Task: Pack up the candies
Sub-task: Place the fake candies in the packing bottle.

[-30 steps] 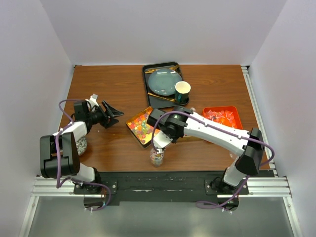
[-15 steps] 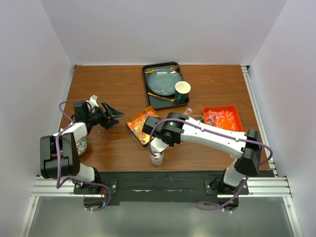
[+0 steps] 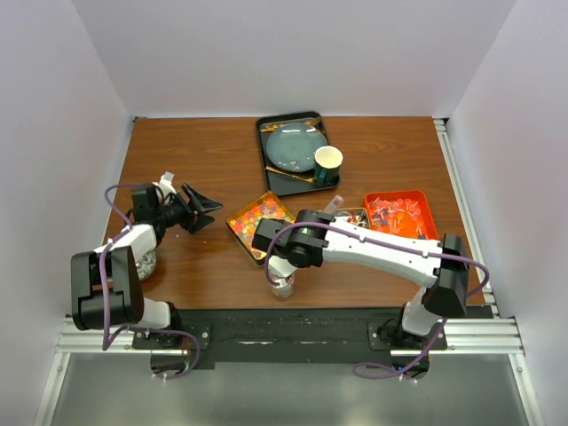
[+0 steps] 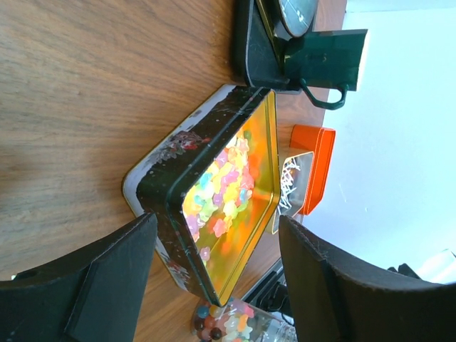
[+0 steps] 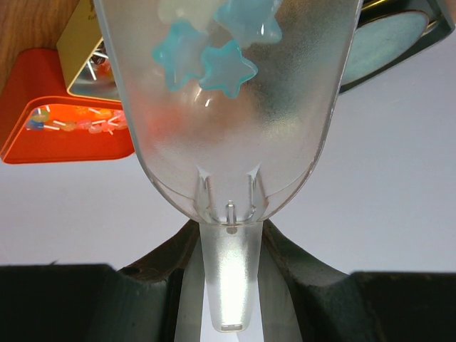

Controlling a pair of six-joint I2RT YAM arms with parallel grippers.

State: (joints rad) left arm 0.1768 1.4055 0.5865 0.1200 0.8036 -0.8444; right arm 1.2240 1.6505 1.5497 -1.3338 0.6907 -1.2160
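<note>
My right gripper will next move outward past the green cup and let go of the scoop [image 5: 228, 128] on the bare tabletop to the gripper's right in the top view.
Small multicoloured star candies [image 3: 255, 224] lie in an open gold-lined tin [image 3: 238, 232] at mid-table; it also shows in the left wrist view [image 4: 242, 214]. My right gripper [image 3: 281, 264] is shut on the handle [image 5: 228, 285] of a clear plastic scoop [image 5: 228, 128]. The scoop holds a few pale blue star candies [image 5: 226, 65] and hangs over a small clear jar [image 3: 282, 285] partly filled with candies [image 4: 224, 326] near the front edge. My left gripper [image 3: 197, 209] is open and empty, left of the tin and pointing at it [image 4: 214, 224].
A black tray [image 3: 266, 169] at the back holds a grey plate [image 3: 293, 146] and a green cup [image 3: 327, 164]. An orange tray [image 3: 422, 206] of wrapped sweets sits at the right, with a small open box [image 3: 352, 216] beside it. Another jar [image 3: 146, 262] stands by the left arm.
My right arm has swung left and toward the front edge, carrying the scoop from the tin to above the jar. The left gripper has barely moved.
</note>
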